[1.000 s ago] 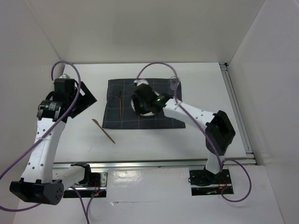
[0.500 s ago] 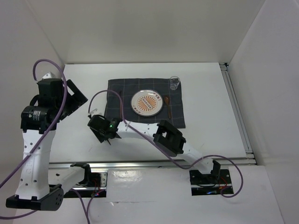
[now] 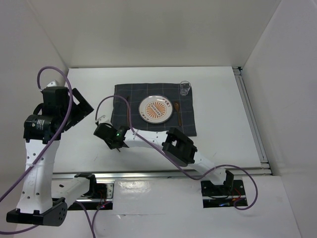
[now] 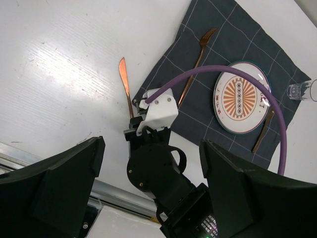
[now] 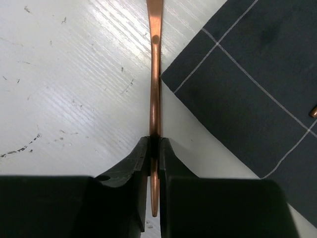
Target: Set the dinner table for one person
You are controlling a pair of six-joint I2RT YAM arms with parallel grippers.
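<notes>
The right gripper lifts the copper knife past the plate next, then turns and lowers it beside the spoon on the navy cloth's outer part.
My right gripper is shut on the handle of a copper knife that lies on the white dinner table, just left of the navy cloth. In the top view the right gripper covers most of the knife. The left wrist view shows the knife blade sticking out beyond it. On the cloth sit a patterned plate, a copper fork to its left, a copper spoon to its right and a small glass. My left gripper is open, empty and raised at the far left.
White walls close in the table at the back and both sides. A metal rail runs along the right edge and another along the near edge by the arm bases. The right arm's purple cable arcs over the cloth.
My right arm has swung from over the plate to the knife left of the cloth and closed on its handle. My left arm has pulled back to the left and risen.
</notes>
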